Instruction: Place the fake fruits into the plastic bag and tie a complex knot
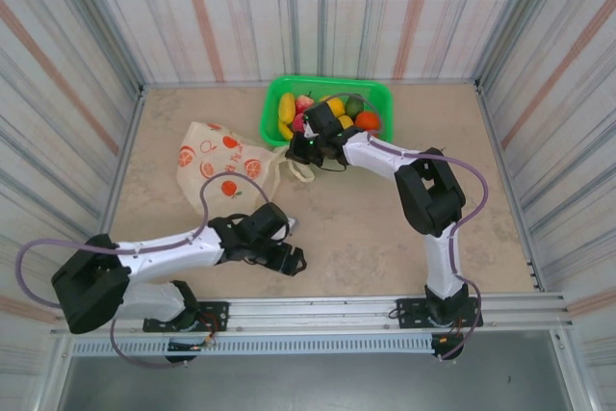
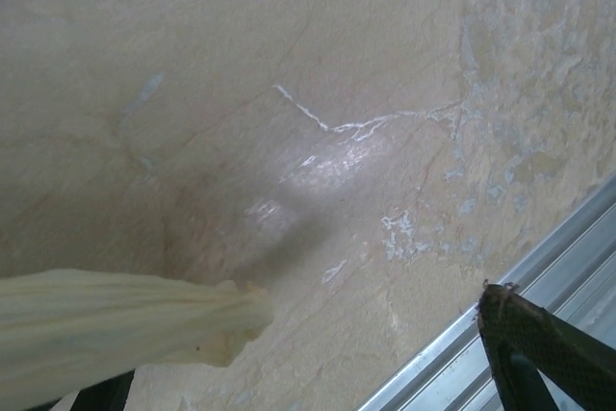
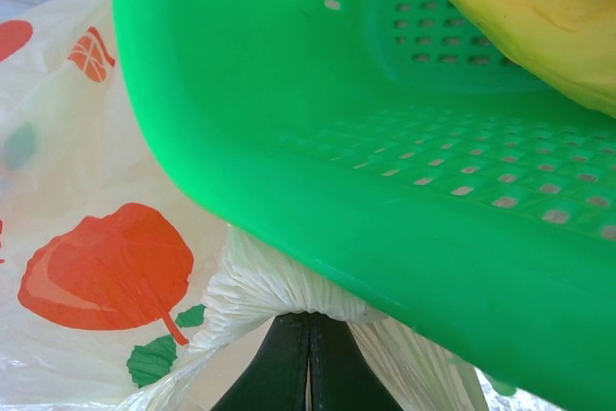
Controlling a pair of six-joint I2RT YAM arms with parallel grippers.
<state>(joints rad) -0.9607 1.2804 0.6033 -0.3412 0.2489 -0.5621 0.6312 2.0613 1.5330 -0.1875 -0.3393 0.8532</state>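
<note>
The left gripper will next stay low over the table and close its open fingers on the pale bag piece's bunched end [image 2: 234, 322], since that end already reaches between them.
The plastic bag [image 1: 223, 166] lies flat left of centre, pale with orange fruit prints [image 3: 106, 267]. The fake fruits stay in the green basket [image 1: 377, 93]: a banana [image 1: 286, 108] [image 3: 529, 16], an orange [image 1: 367, 120], a red apple [image 1: 304, 102] and a green avocado [image 1: 354, 105]. My right gripper [image 1: 298, 149] [image 3: 308, 329] is shut on a bunched bag handle [image 3: 279, 281] right under the basket's front-left corner [image 3: 385, 218]. My left gripper [image 1: 292, 243] [image 2: 308, 401] stands open low over the table near the front. A pale handle strip [image 2: 125, 324] ends beside its left finger.
A metal rail [image 2: 539, 257] [image 1: 385, 310] runs along the table's front edge, close to my left gripper. Striped walls [image 1: 77, 93] close in the left, back and right sides. Bare stone-pattern tabletop [image 1: 366, 228] lies between the two arms.
</note>
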